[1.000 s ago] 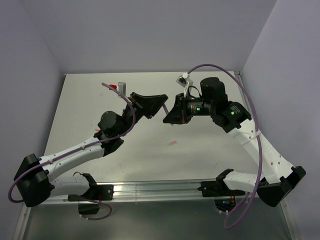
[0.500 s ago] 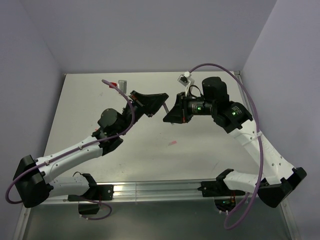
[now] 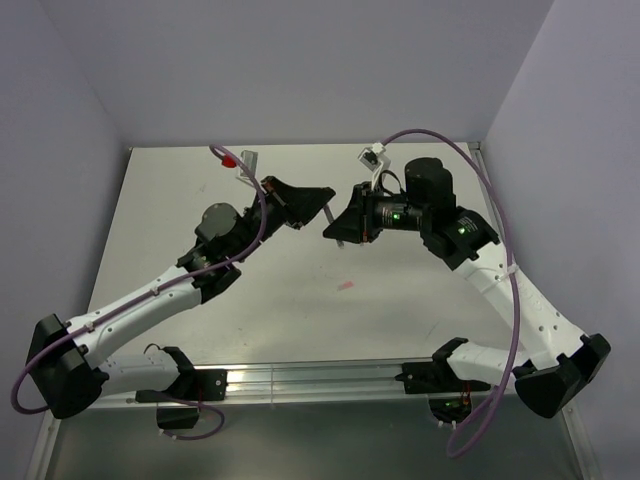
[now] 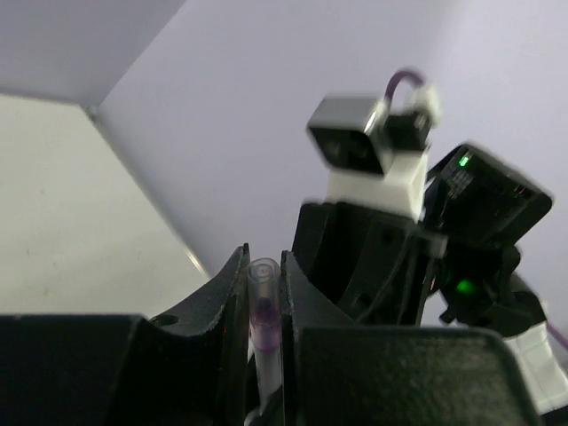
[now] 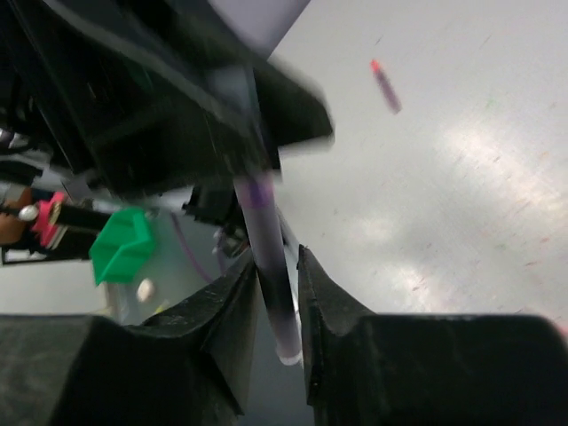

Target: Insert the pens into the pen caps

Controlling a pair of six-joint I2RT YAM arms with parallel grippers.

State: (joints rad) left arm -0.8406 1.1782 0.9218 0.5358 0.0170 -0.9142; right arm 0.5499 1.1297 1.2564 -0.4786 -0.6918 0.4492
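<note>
The pen and cap are joined, so my left gripper should next tilt its fingers and lower the capped pen onto the tabletop, outward of the pinkish-red mark, to release it.
My left gripper and right gripper meet tip to tip above the middle of the table. In the left wrist view the left gripper is shut on a pale grey pen cap, a translucent tube with a purple patch inside. In the right wrist view the right gripper is shut on the dark grey pen, which runs up to the left gripper's fingers. Their join is blurred. A pinkish-red mark lies on the table, also in the right wrist view. Another pen, with an orange-red tip, lies on the table.
The grey table is bounded by pale violet walls at the back and both sides. A metal rail runs along the near edge between the arm bases. Purple cables loop over both arms.
The left arm has swung a little toward the back; the right wrist shifted slightly left. Both grippers stay together, both at the same pen.
</note>
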